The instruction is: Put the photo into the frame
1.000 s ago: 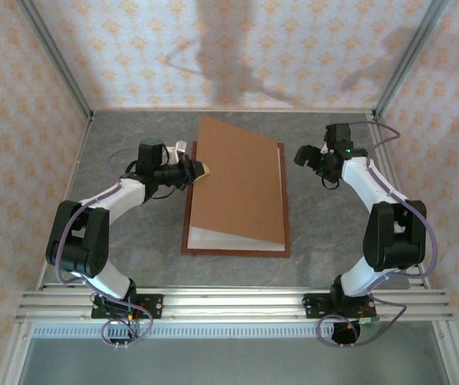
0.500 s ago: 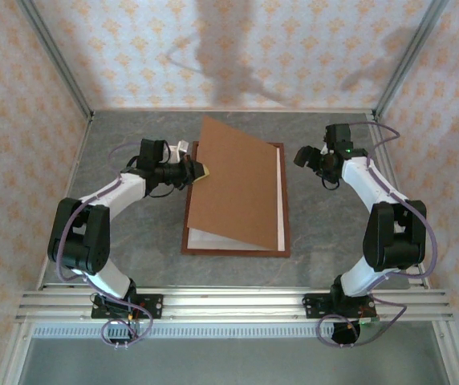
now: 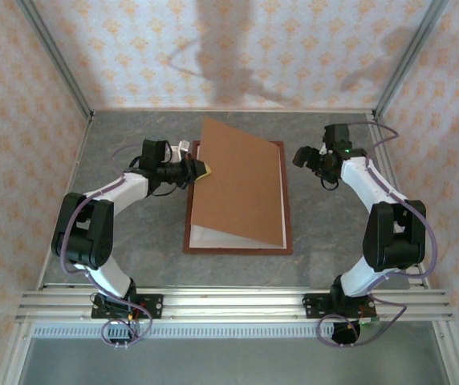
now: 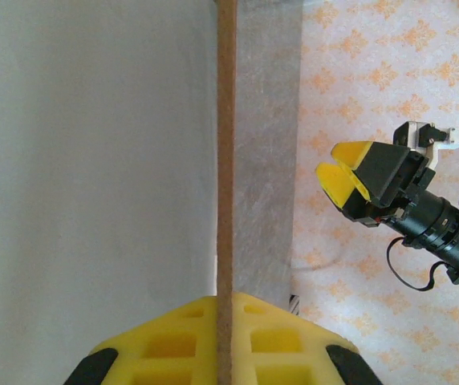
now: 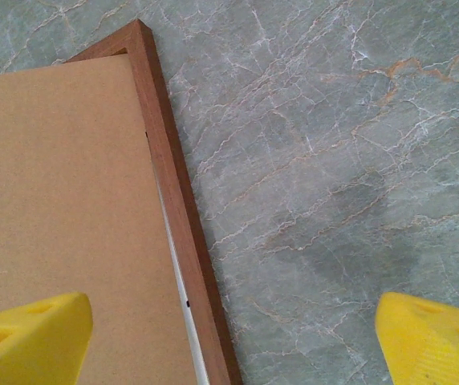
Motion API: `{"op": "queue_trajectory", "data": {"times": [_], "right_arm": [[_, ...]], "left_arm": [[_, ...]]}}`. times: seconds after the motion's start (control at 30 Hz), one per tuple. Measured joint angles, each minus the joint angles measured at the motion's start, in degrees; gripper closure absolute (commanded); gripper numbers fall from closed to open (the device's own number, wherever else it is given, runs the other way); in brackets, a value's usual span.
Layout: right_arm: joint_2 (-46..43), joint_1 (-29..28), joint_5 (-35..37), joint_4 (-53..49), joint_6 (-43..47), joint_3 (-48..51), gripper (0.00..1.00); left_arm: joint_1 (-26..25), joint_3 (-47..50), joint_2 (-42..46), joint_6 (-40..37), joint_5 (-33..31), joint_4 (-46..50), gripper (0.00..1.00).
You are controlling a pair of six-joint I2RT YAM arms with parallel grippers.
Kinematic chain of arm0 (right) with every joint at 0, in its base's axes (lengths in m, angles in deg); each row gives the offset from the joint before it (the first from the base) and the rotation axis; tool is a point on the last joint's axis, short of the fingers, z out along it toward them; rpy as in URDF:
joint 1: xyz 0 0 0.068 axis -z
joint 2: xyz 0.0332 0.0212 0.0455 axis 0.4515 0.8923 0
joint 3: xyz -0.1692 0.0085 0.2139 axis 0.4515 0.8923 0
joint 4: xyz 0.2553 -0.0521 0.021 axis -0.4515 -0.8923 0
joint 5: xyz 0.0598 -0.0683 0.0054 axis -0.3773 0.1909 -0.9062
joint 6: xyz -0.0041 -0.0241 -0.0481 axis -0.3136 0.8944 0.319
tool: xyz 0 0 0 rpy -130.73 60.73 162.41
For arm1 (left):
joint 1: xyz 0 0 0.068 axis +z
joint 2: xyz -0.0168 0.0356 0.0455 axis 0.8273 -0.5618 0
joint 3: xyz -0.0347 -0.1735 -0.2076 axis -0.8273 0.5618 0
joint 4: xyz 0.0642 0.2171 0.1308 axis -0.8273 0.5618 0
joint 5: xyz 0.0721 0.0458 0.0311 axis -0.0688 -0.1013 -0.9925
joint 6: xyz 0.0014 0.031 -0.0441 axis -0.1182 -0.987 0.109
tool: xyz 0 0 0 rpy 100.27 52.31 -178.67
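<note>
I need to keep my left gripper at the board's raised edge and spread its fingers to let go of it, because the board's opposite edge rests by the frame's bar.
The reddish-brown wooden frame [image 3: 237, 250] lies flat mid-table. A brown cardboard backing board [image 3: 241, 188] leans over it, its left edge raised and its right edge down by the frame's right rail. My left gripper [image 3: 203, 169] is shut on that raised edge; in the left wrist view the board [image 4: 226, 160] runs edge-on between the yellow pads [image 4: 226, 321]. My right gripper [image 3: 300, 156] hovers open over the frame's far right corner [image 5: 173, 200], holding nothing [image 5: 229, 333]. A white sheet [image 3: 221, 238] shows under the board. The photo is hidden.
The grey marble tabletop [image 5: 334, 160] is bare to the right of the frame. Patterned walls with metal corner posts [image 3: 57, 60] enclose the table on three sides. An aluminium rail [image 3: 229, 305] carrying both arm bases runs along the near edge.
My left gripper has edged slightly right with the board's raised edge, and the board stands a little steeper. The right arm has stayed put.
</note>
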Motion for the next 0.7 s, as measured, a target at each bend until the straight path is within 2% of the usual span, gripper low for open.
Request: {"op": "queue_trajectory", "data": {"times": [0.27, 0.53, 0.7], "right_arm": [[0.15, -0.26, 0.02, 0.0, 0.0, 0.0, 0.09], [0.33, -0.55, 0.02, 0.0, 0.0, 0.0, 0.09], [0.42, -0.66, 0.02, 0.0, 0.0, 0.0, 0.09]], "left_arm": [[0.0, 2.05, -1.27, 0.13, -0.04, -3.45, 1.0], [-0.61, 4.5, -2.03, 1.68, -0.24, -8.46, 0.79], [-0.76, 5.73, -2.97, 1.7, -1.18, -9.16, 0.75]]}}
